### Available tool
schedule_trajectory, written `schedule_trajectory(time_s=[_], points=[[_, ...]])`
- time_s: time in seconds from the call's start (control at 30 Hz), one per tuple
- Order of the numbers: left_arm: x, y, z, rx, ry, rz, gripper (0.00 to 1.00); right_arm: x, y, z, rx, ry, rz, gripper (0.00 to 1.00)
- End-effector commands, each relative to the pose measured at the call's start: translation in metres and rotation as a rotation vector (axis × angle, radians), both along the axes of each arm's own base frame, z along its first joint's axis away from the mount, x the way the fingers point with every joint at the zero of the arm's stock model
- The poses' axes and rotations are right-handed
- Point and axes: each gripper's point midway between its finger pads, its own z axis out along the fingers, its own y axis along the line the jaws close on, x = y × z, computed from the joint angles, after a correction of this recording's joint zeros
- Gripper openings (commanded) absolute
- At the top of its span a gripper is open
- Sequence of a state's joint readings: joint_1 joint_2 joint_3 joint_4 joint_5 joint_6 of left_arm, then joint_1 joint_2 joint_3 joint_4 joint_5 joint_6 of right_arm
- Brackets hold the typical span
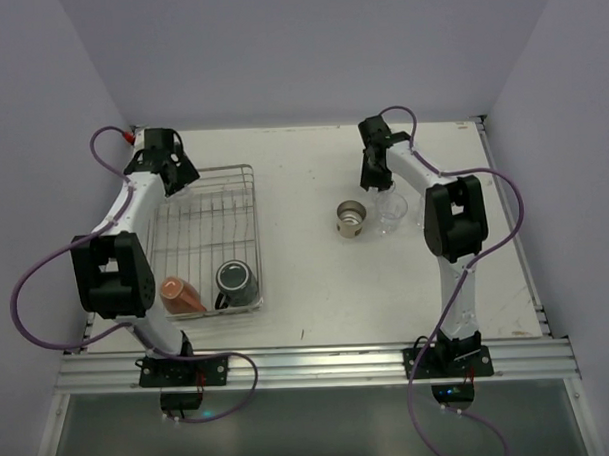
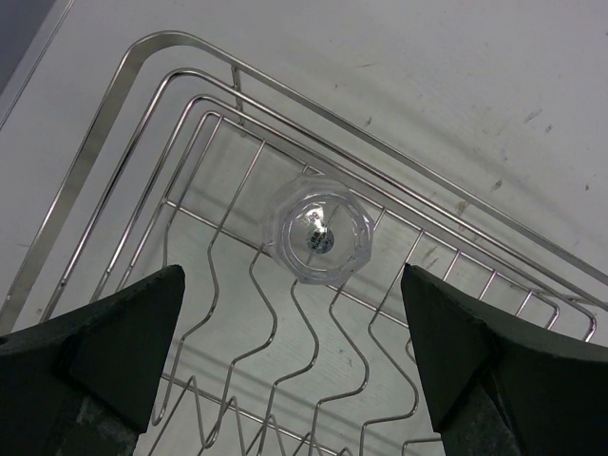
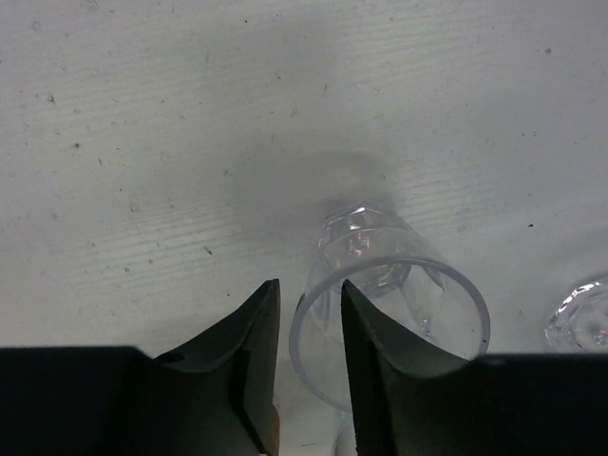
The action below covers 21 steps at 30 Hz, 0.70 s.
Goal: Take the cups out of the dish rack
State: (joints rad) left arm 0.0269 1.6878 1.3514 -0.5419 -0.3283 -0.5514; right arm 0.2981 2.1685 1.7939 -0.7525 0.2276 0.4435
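Next, my left gripper should move down over the small clear glass (image 2: 318,233) and close on its sides, since the open fingers still hang above it.
The silver wire dish rack (image 1: 246,205) stands at the left. It holds an orange-red cup (image 1: 180,294) on its side and a dark mug (image 1: 235,280) at its near end. My left gripper (image 1: 175,178) hangs open over the rack's far left corner. In the left wrist view its open jaws (image 2: 294,351) are above a small clear glass (image 2: 318,233) standing on the wires. My right gripper (image 1: 376,178) is over the table. Its fingers (image 3: 311,285) straddle the rim of a clear glass (image 3: 399,285), one outside and one inside, with a gap wider than the wall.
A beige-brown cup (image 1: 351,218) stands on the table next to a clear glass (image 1: 390,213). Another clear glass (image 3: 581,318) shows at the right edge of the right wrist view. The rack's raised wire rim (image 2: 142,85) curves round the corner by the left gripper.
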Motion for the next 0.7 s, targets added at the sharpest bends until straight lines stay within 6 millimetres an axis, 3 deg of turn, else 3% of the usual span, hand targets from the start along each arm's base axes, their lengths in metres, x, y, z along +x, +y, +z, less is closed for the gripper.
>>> schedule_trajectory(time_s=[0.0,0.1,0.43,0.6,0.63,0.67], points=[[0.008,0.008,0.006,0.038,0.002,-0.007,1.0,0.004,-0.002,0.017,-0.013,-0.04,0.001,0.37],[0.011,0.006,-0.006,0.031,0.027,-0.024,1.0,0.0,-0.001,0.022,0.001,-0.046,0.005,0.46],[0.022,0.006,-0.033,0.031,0.093,-0.045,0.99,-0.016,-0.001,0.066,0.055,-0.133,0.003,0.5],[0.028,0.005,-0.044,0.026,0.107,-0.054,0.84,-0.023,-0.002,0.094,0.075,-0.198,0.006,0.5],[0.03,0.005,-0.043,0.025,0.105,-0.057,0.79,-0.024,-0.003,0.098,0.076,-0.205,0.005,0.5],[0.032,0.003,-0.044,0.022,0.105,-0.063,0.67,-0.026,-0.003,0.101,0.077,-0.207,0.006,0.5]])
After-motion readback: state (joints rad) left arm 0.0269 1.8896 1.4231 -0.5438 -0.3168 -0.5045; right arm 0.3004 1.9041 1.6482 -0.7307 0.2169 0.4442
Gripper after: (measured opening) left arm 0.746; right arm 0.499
